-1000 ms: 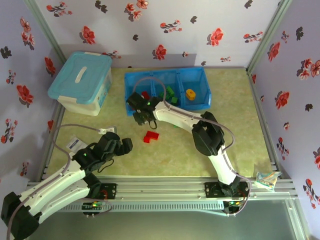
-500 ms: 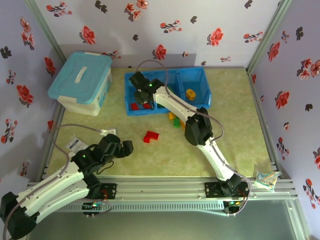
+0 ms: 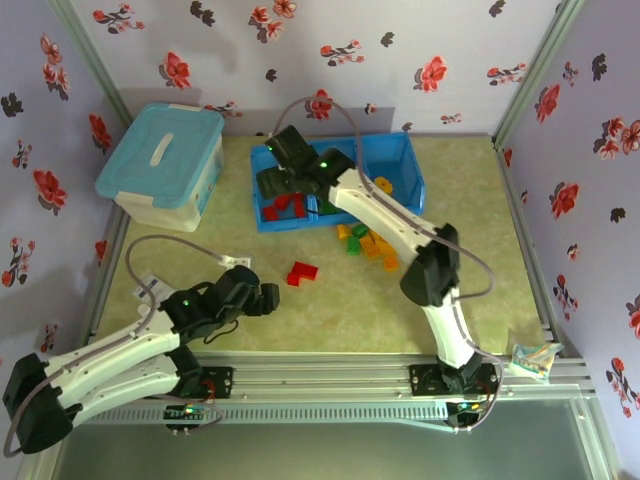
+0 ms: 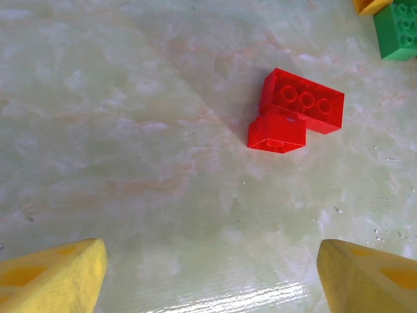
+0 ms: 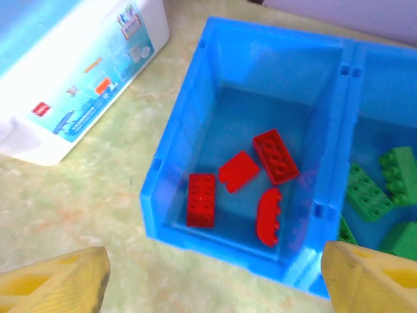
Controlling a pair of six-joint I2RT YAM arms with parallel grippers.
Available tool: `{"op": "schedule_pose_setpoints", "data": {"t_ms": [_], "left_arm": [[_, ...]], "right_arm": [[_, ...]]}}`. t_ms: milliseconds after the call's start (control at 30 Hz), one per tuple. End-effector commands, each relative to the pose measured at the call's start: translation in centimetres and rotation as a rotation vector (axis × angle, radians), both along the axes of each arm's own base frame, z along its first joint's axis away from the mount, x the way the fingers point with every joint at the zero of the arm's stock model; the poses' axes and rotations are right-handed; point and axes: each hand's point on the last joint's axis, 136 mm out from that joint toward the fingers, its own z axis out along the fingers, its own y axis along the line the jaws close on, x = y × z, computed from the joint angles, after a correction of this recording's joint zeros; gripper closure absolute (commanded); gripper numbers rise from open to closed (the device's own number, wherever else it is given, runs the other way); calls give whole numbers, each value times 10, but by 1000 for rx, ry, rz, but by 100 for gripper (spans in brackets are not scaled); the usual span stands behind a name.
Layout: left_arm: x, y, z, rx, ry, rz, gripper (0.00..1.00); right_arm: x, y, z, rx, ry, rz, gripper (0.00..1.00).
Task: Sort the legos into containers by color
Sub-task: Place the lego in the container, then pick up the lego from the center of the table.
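Note:
Next, my left gripper moves outward and down to straddle the smaller red lego, the nearer of the pair.
The bright blue tray (image 3: 405, 150) lies at the back of the table. Its left compartment (image 5: 176, 150) holds several red legos (image 5: 273, 155). Green legos (image 5: 374, 189) lie in the middle compartment, and an orange-yellow one (image 3: 382, 185) in the right compartment. My right gripper (image 5: 215, 280) hovers open above the left compartment's front wall, with nothing between its fingers. Two red legos (image 4: 296, 111) touch each other on the table (image 3: 470, 270), ahead of my open left gripper (image 4: 212, 274). Loose orange and green legos (image 3: 365, 243) lie in front of the tray.
The pale blue tub with its white-handled lid (image 3: 160, 165) stands left of the tray. In the left wrist view, a green brick (image 4: 397, 29) and an orange one (image 4: 371, 5) sit at the top right corner. Flowered walls close in the table.
My right gripper has moved from the table in front of the tray back to above its left compartment. My left gripper has crept right, toward the two red legos.

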Motion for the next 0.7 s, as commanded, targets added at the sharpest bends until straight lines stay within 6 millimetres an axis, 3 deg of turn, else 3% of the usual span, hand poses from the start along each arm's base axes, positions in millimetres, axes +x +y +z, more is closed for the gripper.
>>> {"op": "schedule_pose_setpoints", "data": {"t_ms": [0,267,400,667], "left_arm": [[11,-21,13,-17,-52,-38,15],[27,-67,-6,21,2,-108,13],[37,-85,-20,53,47,-131,19],[56,-88,-52,147,137,-105,36]], "right_arm": [[-3,-26,16,25,-73,-56,14],[-26,-97,-15,43,-25,-179,14],[-39,-126,-33,49,-2,-232,14],[-62,-170,-59,58,28,-310,15]]}}
